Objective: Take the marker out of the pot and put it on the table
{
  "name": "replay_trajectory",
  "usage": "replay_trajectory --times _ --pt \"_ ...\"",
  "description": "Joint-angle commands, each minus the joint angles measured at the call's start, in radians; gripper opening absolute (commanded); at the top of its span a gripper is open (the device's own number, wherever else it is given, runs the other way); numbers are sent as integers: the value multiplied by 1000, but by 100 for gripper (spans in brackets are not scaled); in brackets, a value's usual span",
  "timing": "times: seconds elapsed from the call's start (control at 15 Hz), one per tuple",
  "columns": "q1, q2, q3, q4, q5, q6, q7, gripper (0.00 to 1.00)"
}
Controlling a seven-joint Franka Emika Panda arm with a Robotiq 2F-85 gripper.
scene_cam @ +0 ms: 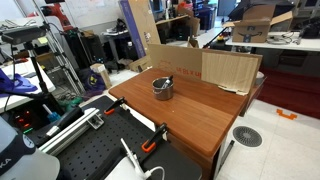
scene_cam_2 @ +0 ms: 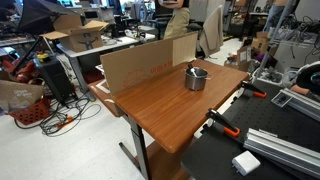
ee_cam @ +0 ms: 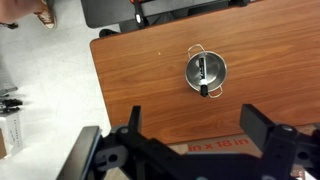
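Observation:
I will move my open gripper down toward the pot and put its fingers around the marker's dark end (scene_cam: pixel 170 78) (ee_cam: pixel 204 90), because that end sticks out above the pot's rim.
The small silver pot (ee_cam: pixel 206 70) stands on the reddish-brown table (ee_cam: pixel 140 70), near its far side in both exterior views (scene_cam: pixel 163 88) (scene_cam_2: pixel 196 78). The dark marker (ee_cam: pixel 203 78) lies inside the pot, with one end sticking over the rim. It shows as a dark stick at the pot's top (scene_cam_2: pixel 197 69) in the exterior views (scene_cam: pixel 166 80). My gripper (ee_cam: pixel 198 125) is open and empty. It hangs high above the table, with the pot ahead of its fingers in the wrist view. The gripper does not show in the exterior views.
A cardboard sheet (scene_cam: pixel 205 66) (scene_cam_2: pixel 145 65) stands along the table's back edge; its printed face shows between my fingers (ee_cam: pixel 215 148). Orange-handled clamps (scene_cam: pixel 150 146) (scene_cam_2: pixel 226 128) grip the edge of the black perforated board (scene_cam: pixel 100 155) (scene_cam_2: pixel 230 160). Floor lies left of the table (ee_cam: pixel 50 90).

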Motion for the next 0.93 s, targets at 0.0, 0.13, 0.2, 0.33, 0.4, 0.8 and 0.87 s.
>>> replay_trajectory --times 0.0,0.13,0.2,0.33,0.4,0.8,0.87 --pt "27 54 -15 -22 60 116 -6 100" --pt "36 99 -13 -37 82 173 -8 100" --pt "40 121 -13 -44 93 204 -12 100" --pt "44 160 -14 -56 112 260 -10 100" --pt "46 179 -13 -59 117 281 -7 100" --pt "49 313 -12 -36 144 328 -19 100" --pt "49 338 -13 -29 145 338 -13 100"
